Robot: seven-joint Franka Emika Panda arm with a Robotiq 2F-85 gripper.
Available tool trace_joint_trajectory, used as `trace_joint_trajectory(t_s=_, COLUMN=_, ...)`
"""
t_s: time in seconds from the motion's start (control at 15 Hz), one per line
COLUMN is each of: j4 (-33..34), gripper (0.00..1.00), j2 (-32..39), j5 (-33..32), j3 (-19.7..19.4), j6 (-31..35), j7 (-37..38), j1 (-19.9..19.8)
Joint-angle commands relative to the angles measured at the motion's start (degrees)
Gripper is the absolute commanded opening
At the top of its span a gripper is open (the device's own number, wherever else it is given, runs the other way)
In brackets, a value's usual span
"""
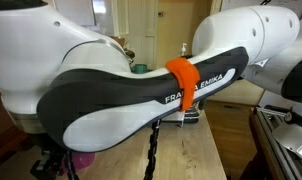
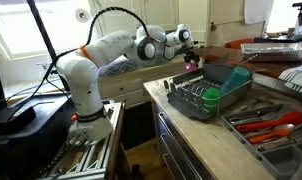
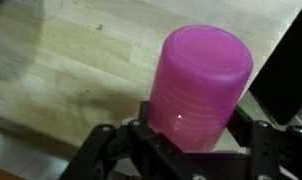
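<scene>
I should next lower the pink cup toward the pale wooden counter, then release it there.
In the wrist view a pink plastic cup (image 3: 199, 85) stands between my gripper's (image 3: 196, 128) black fingers (image 3: 141, 125), closed end towards the camera. Both fingers press against its ribbed sides, so the gripper is shut on it. Below it lies the pale wooden counter (image 3: 81, 60); the cup hangs above the wood. In an exterior view the gripper (image 2: 188, 45) reaches over the counter's far end with the cup (image 2: 192, 63) under it. In an exterior view the white-and-black arm (image 1: 161, 90) fills the picture, with a bit of the pink cup (image 1: 81, 160) below it.
A grey dish rack (image 2: 186, 100) holding green and teal items sits on the counter near the cup. A tray (image 2: 253, 140) with red-handled utensils lies closer to the camera. A dark edge (image 3: 291, 60) borders the counter right of the cup. Black equipment (image 2: 26, 125) stands beside the robot base.
</scene>
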Motion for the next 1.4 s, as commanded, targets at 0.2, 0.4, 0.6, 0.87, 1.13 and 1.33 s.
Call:
trace_joint_trajectory(t_s=0.2, j4=1.4, gripper=0.5, j2=2.1, j5=-0.4, j3=-1.8, j6=0.9, j7=9.0, j1=-1.0)
trace_joint_trajectory(t_s=0.4, j4=1.4, gripper=0.5, j2=2.6, j5=-1.1, j3=-2.7, j6=1.0, j7=9.6, j1=-1.1)
trace_joint_trajectory(t_s=0.6, j4=1.3, gripper=0.84, j2=3.0, j5=-2.0, j3=-3.5, j6=0.6, j7=8.2, j1=-1.1)
trace_joint_trajectory(t_s=0.87, j4=1.0, gripper=1.0, j2=3.1, j5=-2.5, j3=-3.8, j6=-0.7, j7=7.5, j1=-1.2)
trace_joint_trajectory(t_s=1.13, j4=1.0, gripper=1.0, j2=2.9, j5=-3.0, j3=-4.3, j6=-2.1, j7=8.4, j1=-1.0)
trace_joint_trajectory(t_s=1.33, j4=0.0, gripper=1.0, j2=0.9, j5=-2.2, j3=-3.9, j6=-5.4, j7=10.6, j1=-0.8)
